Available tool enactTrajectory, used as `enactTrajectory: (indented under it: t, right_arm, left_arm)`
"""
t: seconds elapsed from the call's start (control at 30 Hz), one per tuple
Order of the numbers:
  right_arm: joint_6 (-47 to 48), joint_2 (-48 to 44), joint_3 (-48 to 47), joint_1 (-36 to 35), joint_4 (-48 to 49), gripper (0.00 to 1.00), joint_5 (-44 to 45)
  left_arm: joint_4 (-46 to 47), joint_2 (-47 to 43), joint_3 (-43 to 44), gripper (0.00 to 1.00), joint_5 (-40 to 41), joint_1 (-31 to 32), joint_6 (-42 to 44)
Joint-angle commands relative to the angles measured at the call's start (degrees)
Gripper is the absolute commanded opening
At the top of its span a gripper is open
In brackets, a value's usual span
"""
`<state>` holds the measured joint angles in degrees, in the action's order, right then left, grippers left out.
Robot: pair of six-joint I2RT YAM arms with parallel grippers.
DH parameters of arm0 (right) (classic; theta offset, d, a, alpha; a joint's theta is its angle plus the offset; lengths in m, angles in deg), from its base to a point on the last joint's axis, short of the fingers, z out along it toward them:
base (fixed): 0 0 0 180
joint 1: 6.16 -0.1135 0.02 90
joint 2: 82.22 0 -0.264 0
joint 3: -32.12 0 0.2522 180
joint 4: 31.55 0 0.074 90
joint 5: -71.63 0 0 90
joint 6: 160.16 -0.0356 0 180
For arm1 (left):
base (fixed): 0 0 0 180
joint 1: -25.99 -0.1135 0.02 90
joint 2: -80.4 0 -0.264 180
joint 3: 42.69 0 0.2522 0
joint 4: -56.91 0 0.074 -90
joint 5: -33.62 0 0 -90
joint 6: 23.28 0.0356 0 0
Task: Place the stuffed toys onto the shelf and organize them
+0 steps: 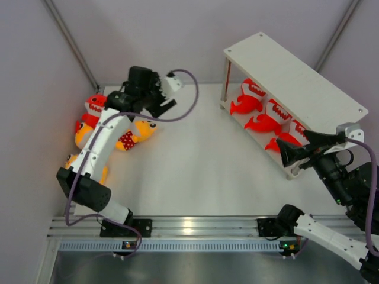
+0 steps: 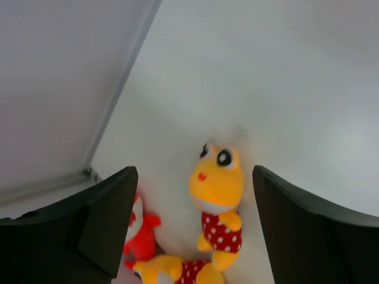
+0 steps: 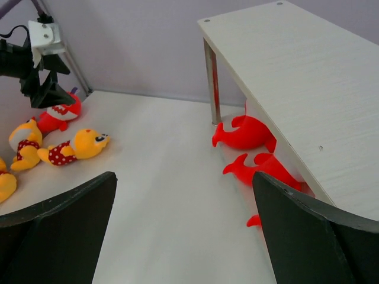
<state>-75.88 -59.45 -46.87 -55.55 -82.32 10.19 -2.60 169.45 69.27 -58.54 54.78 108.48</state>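
Note:
My left gripper needs to go down next, until it reaches the top of the yellow figure's head (image 1: 145, 128) (image 2: 218, 169), which is below it.
The pale two-tier shelf (image 1: 296, 77) stands at the back right, its top board bare. Three red sharks (image 1: 246, 100) lie in a row on its lower board, and all three show in the right wrist view (image 3: 246, 131), one only by its tail. At the left lie a red shark (image 1: 95, 105) and several yellow figures in dotted shorts (image 1: 139, 133). My left gripper (image 1: 160, 106) is open and empty above this pile. In its wrist view (image 2: 194, 177) one yellow figure (image 2: 219, 189) lies between the fingers, below them. My right gripper (image 1: 294, 148) is open and empty by the shelf's near end (image 3: 183, 180).
Grey walls close the table at the back and left, with a metal corner post (image 1: 71, 41) behind the toy pile. Another yellow figure (image 2: 177, 272) and the red shark (image 2: 142, 231) lie close beside the one under my left gripper.

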Motion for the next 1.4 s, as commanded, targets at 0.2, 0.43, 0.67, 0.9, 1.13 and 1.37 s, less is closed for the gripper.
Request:
enactTrajectory:
  t: [0.2, 0.43, 0.67, 0.9, 1.13, 1.37]
  right_arm:
    - [1.1, 4.1, 0.3, -0.4, 5.1, 0.99, -5.4]
    - [0.1, 4.0, 0.8, -0.4, 4.8, 0.99, -4.7]
    - [-1.0, 4.6, 0.2, -0.4, 4.2, 0.99, -4.3]
    - [-1.1, 6.4, -1.0, -0.4, 3.8, 0.99, -3.6]
    - [-1.0, 8.3, -0.2, -0.4, 5.4, 0.99, -4.4]
    - [-1.3, 8.6, -1.3, -0.4, 4.1, 0.99, -4.7]
  left_arm:
    - [-8.6, 2.1, -13.6, 0.9, -9.7, -35.1, 5.9]
    - [-8.6, 9.5, -12.6, 0.89, -17.1, -41.2, 10.8]
    - [-8.6, 20.4, -6.3, 0.8, -23.2, -40.1, 5.9]
    - [-8.0, 21.0, -0.9, 0.78, -29.5, -38.9, 2.9]
    - [-7.9, 19.7, 2.6, 0.9, -25.2, -33.3, 5.7]
    - [-5.5, 28.0, 9.1, 0.98, -17.3, -29.8, 2.5]
